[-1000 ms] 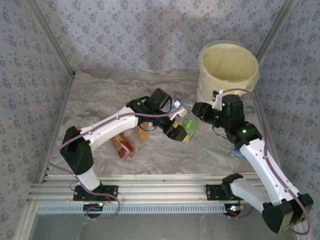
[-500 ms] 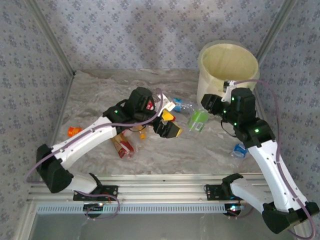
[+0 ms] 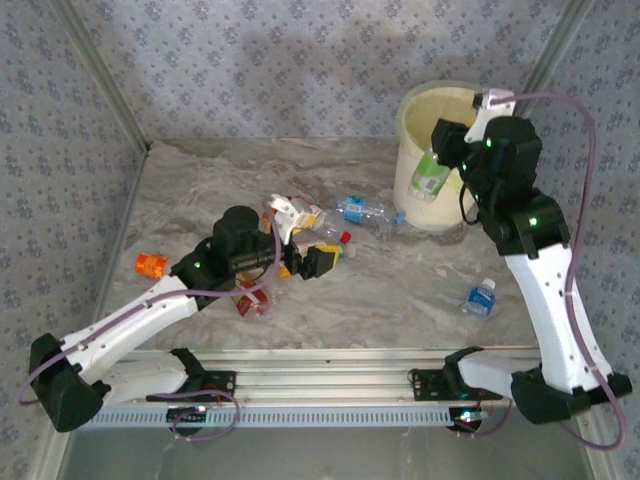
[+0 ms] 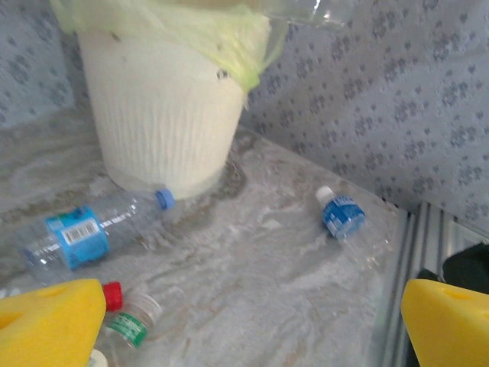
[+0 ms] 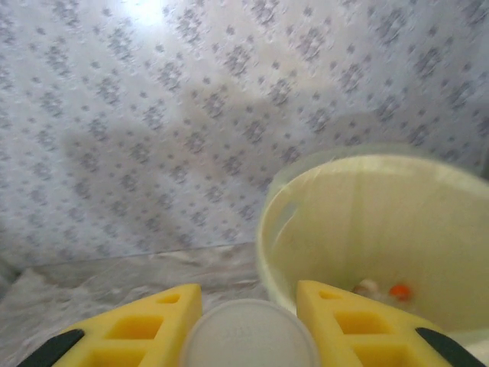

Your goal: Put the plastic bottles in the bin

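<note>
The right gripper carries the white-capped bottle outward past the bin's near rim it hangs against next and releases it, as the bin's opening lies outward of the gripper.
My right gripper is up at the near rim of the bin, shut on a clear green-labelled bottle that hangs against the rim. In the right wrist view the bottle's round white end sits between the yellow fingers, with the bin ahead. My left gripper is open over the table beside a cluster of bottles; its fingers hold nothing. A blue-labelled bottle lies at the bin's foot.
Another blue-labelled bottle lies at the right. An orange bottle lies at the left and a red-labelled one under the left arm. A small orange thing lies inside the bin. Patterned walls close in three sides.
The right gripper has risen from above the table to the bin's rim with the green-labelled bottle in it. The left arm has pulled back to the left and up.
</note>
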{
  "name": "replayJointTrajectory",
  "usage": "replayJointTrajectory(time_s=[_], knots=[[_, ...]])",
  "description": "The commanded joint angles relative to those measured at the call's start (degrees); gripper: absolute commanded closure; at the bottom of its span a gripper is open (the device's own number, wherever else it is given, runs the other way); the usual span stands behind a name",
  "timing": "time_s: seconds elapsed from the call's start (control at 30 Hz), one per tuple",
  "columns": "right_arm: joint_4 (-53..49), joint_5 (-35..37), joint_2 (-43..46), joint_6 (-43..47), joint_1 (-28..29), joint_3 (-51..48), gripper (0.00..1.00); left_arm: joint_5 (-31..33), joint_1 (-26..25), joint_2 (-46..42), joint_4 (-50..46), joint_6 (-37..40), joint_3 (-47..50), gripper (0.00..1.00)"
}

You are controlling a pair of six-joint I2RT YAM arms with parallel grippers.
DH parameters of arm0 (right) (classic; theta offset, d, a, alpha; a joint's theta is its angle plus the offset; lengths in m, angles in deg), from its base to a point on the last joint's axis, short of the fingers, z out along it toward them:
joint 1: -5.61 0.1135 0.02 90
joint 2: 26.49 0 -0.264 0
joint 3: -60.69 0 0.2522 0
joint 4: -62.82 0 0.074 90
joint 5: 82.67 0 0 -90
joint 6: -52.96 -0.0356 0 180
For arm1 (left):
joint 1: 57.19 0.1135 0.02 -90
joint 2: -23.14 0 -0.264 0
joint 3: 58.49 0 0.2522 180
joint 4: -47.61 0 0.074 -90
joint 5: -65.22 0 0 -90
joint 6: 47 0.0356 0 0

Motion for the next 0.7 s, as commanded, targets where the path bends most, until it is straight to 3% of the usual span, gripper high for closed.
replayJointTrajectory(time_s=[0.0,0.2,0.43,0.67], knots=[[1.58,5.92,-4.38,5.33,-2.12,5.94,0.69,3.34,0.54,-1.2,4.43,2.28,-0.03,0.0],[5.32,9.58,-14.28,6.88,-7.31,10.96,0.7,2.77,0.43,-0.9,6.19,3.65,1.4,0.0],[6.66,10.14,-22.71,6.0,-12.19,15.51,0.7,3.19,0.4,0.87,0.71,4.68,-1.73,0.0],[1.61,4.68,-28.57,5.51,-15.31,17.95,0.7,2.05,0.35,4.68,-3.2,1.99,-4.89,0.0]])
